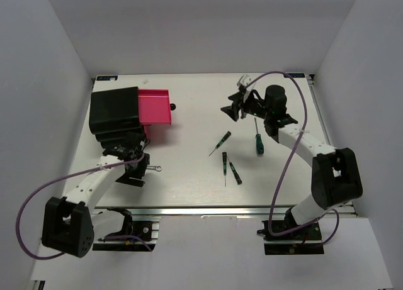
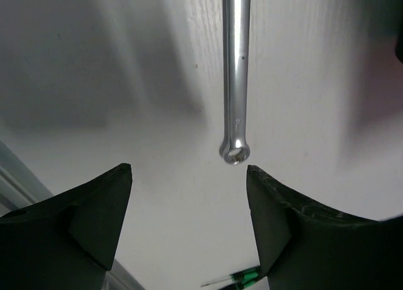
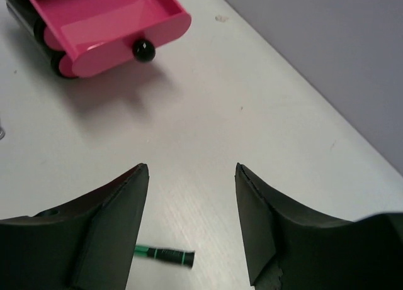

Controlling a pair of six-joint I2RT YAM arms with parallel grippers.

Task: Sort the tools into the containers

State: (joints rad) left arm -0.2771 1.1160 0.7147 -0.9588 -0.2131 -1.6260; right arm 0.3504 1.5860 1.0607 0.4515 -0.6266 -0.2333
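Observation:
I will next lower my left gripper past the wrench's ring end onto the wrench's handle near that ring (image 1: pixel 150 168) (image 2: pixel 237 98) and close, as the ring end is just beyond my open fingers.
The flat silver wrench (image 1: pixel 154 169) lies on the table beside my left gripper (image 1: pixel 140 174). In the left wrist view the wrench (image 2: pixel 236 70) runs away from the open, empty left gripper (image 2: pixel 189 177), with its ring end just beyond the fingertips. Three slim black-and-green screwdrivers (image 1: pixel 220 142), (image 1: pixel 225 163), (image 1: pixel 235 173) and the bigger green-handled screwdriver (image 1: pixel 258 140) lie mid-table. My right gripper (image 1: pixel 234 107) is open and empty above the table, behind them. One slim screwdriver (image 3: pixel 165 256) shows under the right gripper (image 3: pixel 192 170). One magenta-pink drawer (image 1: pixel 155 106) stands pulled open from the black cabinet (image 1: pixel 113 111).
The open drawer (image 3: pixel 107 22) looks empty, its round black knob (image 3: pixel 143 49) facing right. A second pink drawer front shows just below it. White walls enclose the table on three sides. A metal rail runs along the table's near edge (image 1: pixel 208 209).

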